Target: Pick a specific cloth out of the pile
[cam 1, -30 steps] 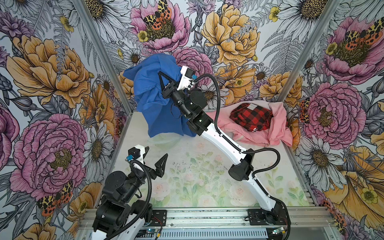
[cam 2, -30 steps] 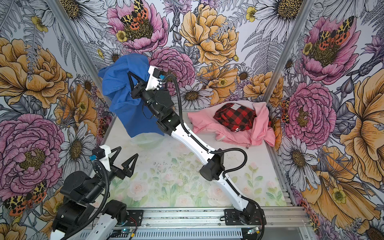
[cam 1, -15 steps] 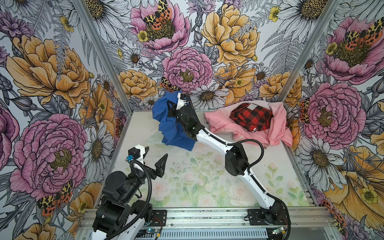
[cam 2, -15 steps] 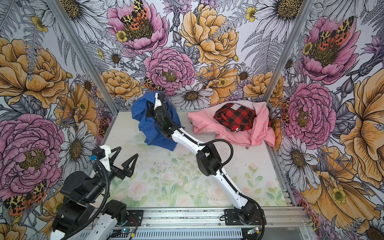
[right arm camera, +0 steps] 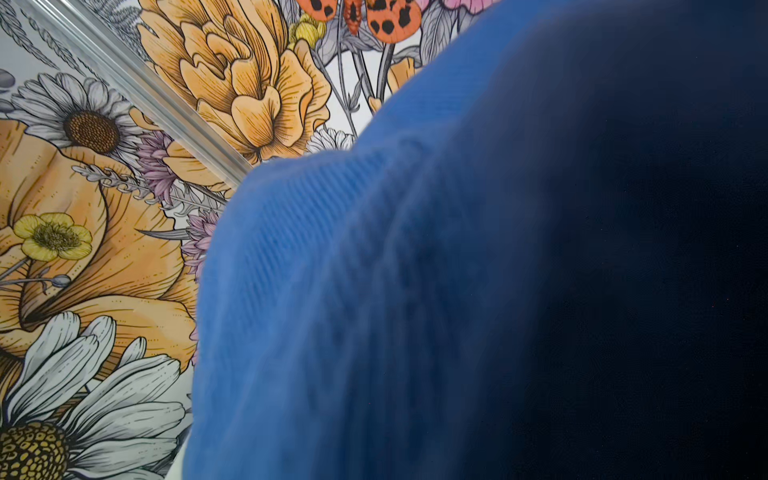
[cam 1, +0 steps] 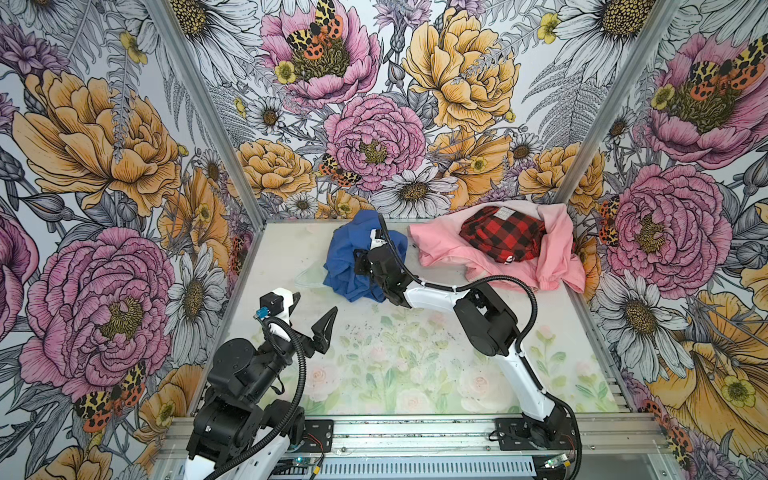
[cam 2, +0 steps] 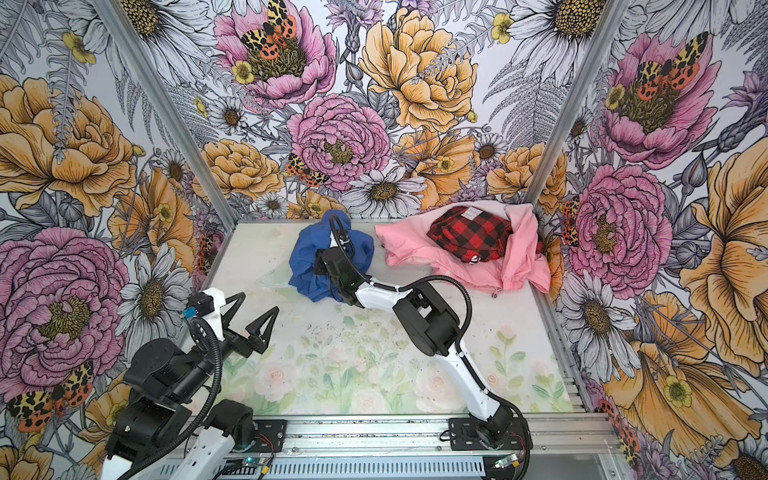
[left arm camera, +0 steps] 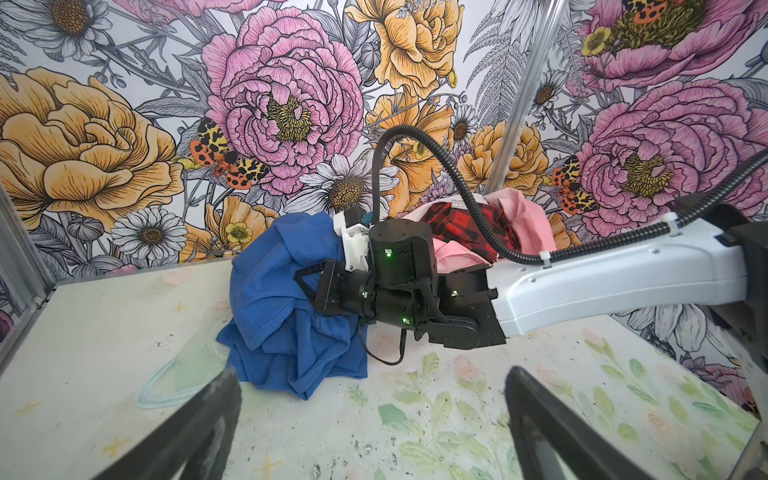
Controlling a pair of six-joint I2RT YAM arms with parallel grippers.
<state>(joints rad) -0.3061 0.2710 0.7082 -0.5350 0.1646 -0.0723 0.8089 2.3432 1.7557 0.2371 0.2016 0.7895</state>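
My right gripper moves away from the pink garment (cam 1: 557,249) toward the bare tabletop by the plastic loop (cam 1: 310,262) next and releases the cloth there. The cloth nearly meets the pile.
The royal-blue cloth (cam 1: 343,253) (cam 2: 303,257) (left arm camera: 270,303) lies bunched on the table at the back, left of centre. It is apart from the pile, where a pink garment (cam 1: 557,249) (cam 2: 519,253) holds a red-and-black plaid cloth (cam 1: 503,235) (cam 2: 469,235). My right gripper (cam 1: 359,266) (cam 2: 319,266) (left arm camera: 305,282) is low over the table, buried in the blue folds and shut on them. Blue fabric (right arm camera: 374,291) fills the right wrist view and hides the jaws. My left gripper (cam 1: 311,311) (cam 2: 251,311) (left arm camera: 370,424) hovers open and empty at the near left.
Flower-printed walls close in the table on three sides, with metal posts (cam 1: 208,108) at the back corners. A faint clear plastic loop (left arm camera: 166,382) lies on the table beside the blue cloth. A metal rail (cam 1: 415,432) runs along the front edge.
My right arm has come down from high near the back-left wall, carrying the blue cloth, which now rests heaped on the table. The left arm has not moved.
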